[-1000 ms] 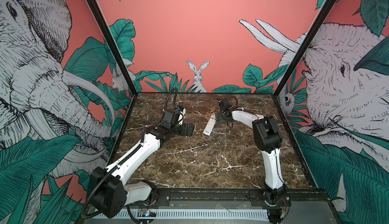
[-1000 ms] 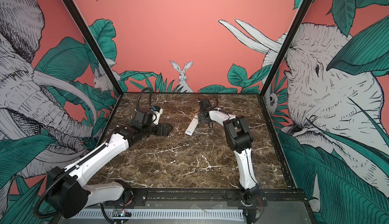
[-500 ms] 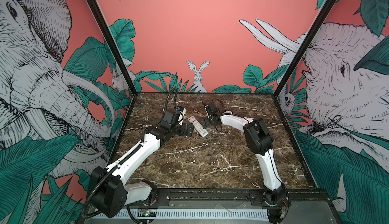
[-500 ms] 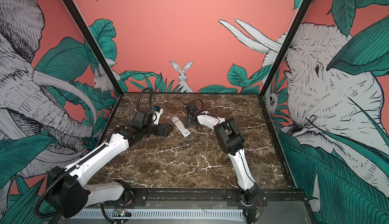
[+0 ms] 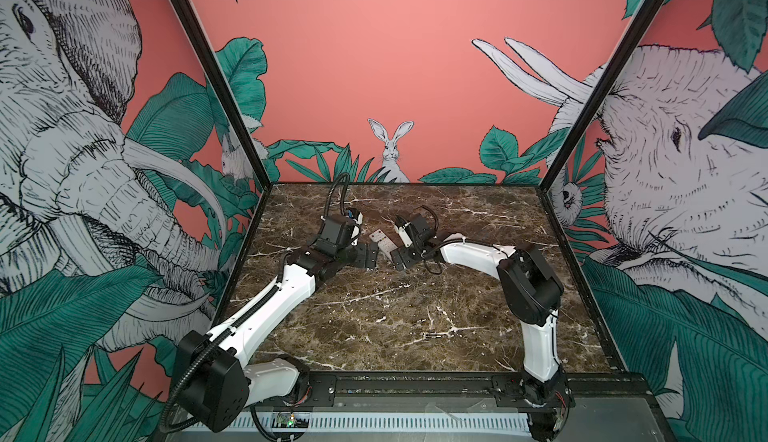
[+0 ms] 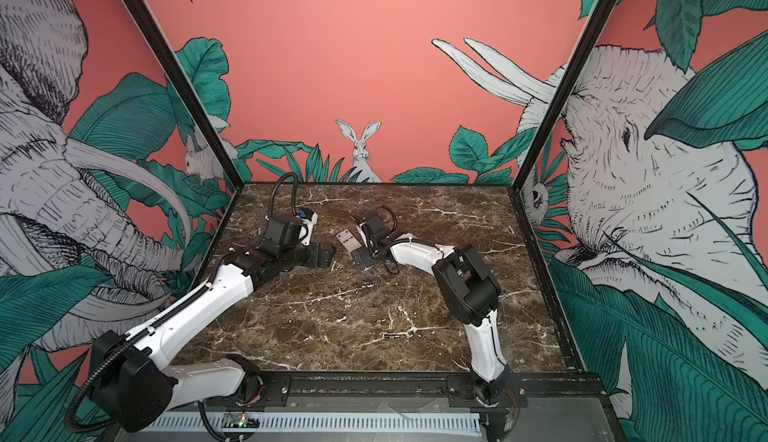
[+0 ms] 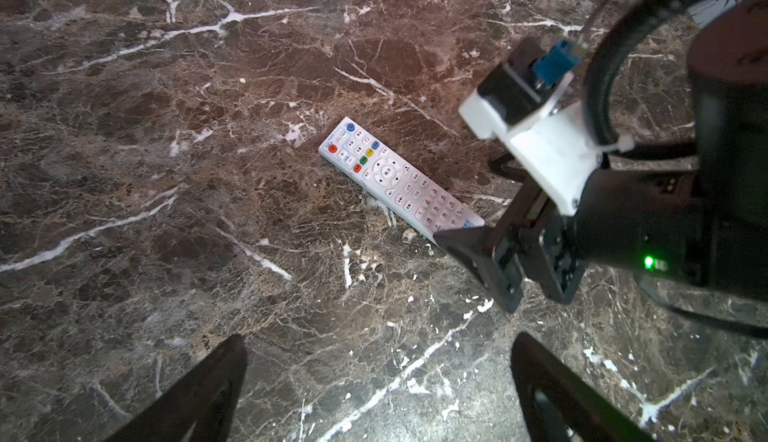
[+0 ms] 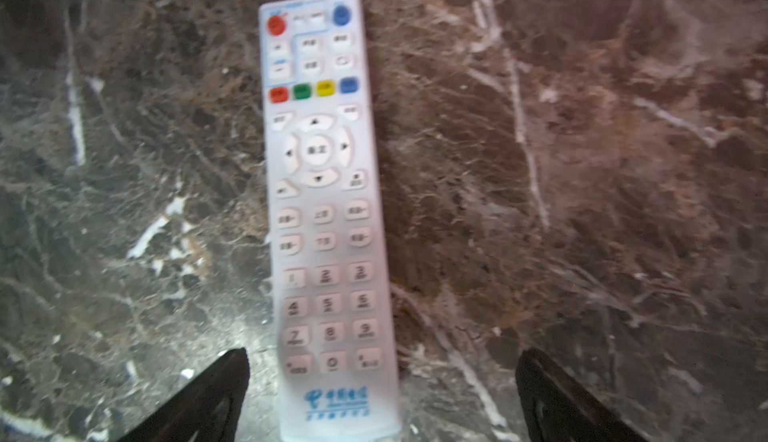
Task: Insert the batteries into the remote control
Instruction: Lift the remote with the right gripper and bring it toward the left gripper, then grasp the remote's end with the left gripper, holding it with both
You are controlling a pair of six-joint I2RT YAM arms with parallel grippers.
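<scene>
The blue-logo end of the remote control lies ungripped between my open fingers, so my right gripper should next go down over that end and close on its long sides.
The white remote control (image 5: 382, 243) (image 6: 348, 241) lies button side up on the marble table (image 5: 374, 315), between my two grippers. In the right wrist view the remote control (image 8: 328, 211) points away from me, and its blue-logo end sits between the spread fingers of my open right gripper (image 8: 382, 355) (image 5: 401, 258), ungripped. My left gripper (image 7: 378, 340) (image 5: 368, 255) hangs open over bare marble, just short of the remote control (image 7: 399, 178). One battery (image 5: 434, 335) (image 6: 392, 336), a tiny dark cylinder, lies far off near the front of the table.
Both arms reach in from the front rail (image 5: 415, 388) and meet near the table's middle back. In the left wrist view the right gripper's body (image 7: 540, 232) stands close by, at the remote's logo end. Painted walls enclose three sides.
My right arm has swung left, and the remote has slid left with it and turned, ending close to my left gripper. The left arm has stayed put.
</scene>
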